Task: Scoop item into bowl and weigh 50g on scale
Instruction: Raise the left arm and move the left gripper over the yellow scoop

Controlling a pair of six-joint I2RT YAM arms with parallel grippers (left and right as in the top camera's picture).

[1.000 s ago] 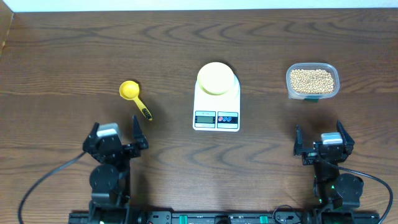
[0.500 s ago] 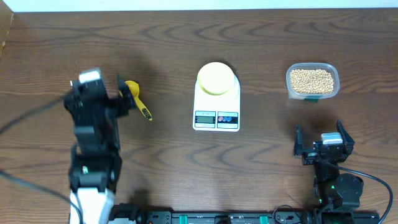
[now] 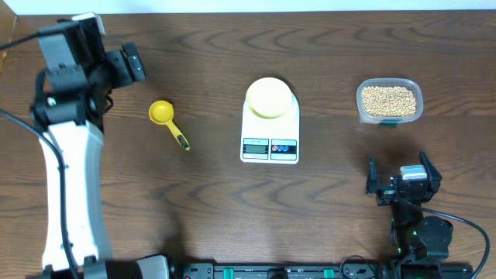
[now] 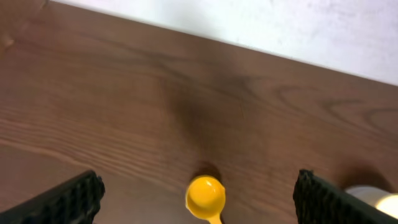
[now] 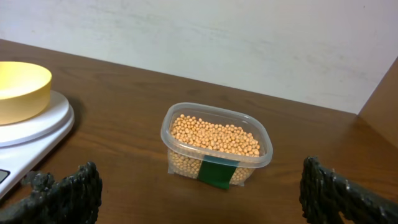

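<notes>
I will next bring my left gripper down to the scoop (image 3: 163, 114), fingers open around the cup's rim on the side away from the scale (image 3: 270, 143), as the cup is below.
The beans (image 3: 389, 99) (image 5: 214, 135) fill a clear tub at the right. The pale yellow bowl (image 3: 269, 98) (image 5: 18, 87) sits on the white scale (image 3: 270, 143) (image 5: 43, 121) at the table's middle. A yellow scoop (image 3: 163, 114) (image 4: 206, 195) lies left of the scale, handle toward the front. My left gripper (image 3: 133, 64) (image 4: 199, 186) is open, raised at the far left, behind and left of the scoop. In its wrist view the scoop shows between the fingers, on the table below. My right gripper (image 3: 399, 172) (image 5: 199, 180) is open, in front of the tub, nothing between its fingers.
A white wall (image 4: 261, 25) runs behind the table's back edge. The tub carries a green label (image 5: 217, 171) on its near side. A black rail (image 3: 271, 271) with the arm bases lines the front edge. The left arm's white link (image 3: 74, 194) stretches over the table's left side.
The left arm has lifted from its rest at the front edge and swung to the far left back, passing over the scoop. The right arm has not moved.
</notes>
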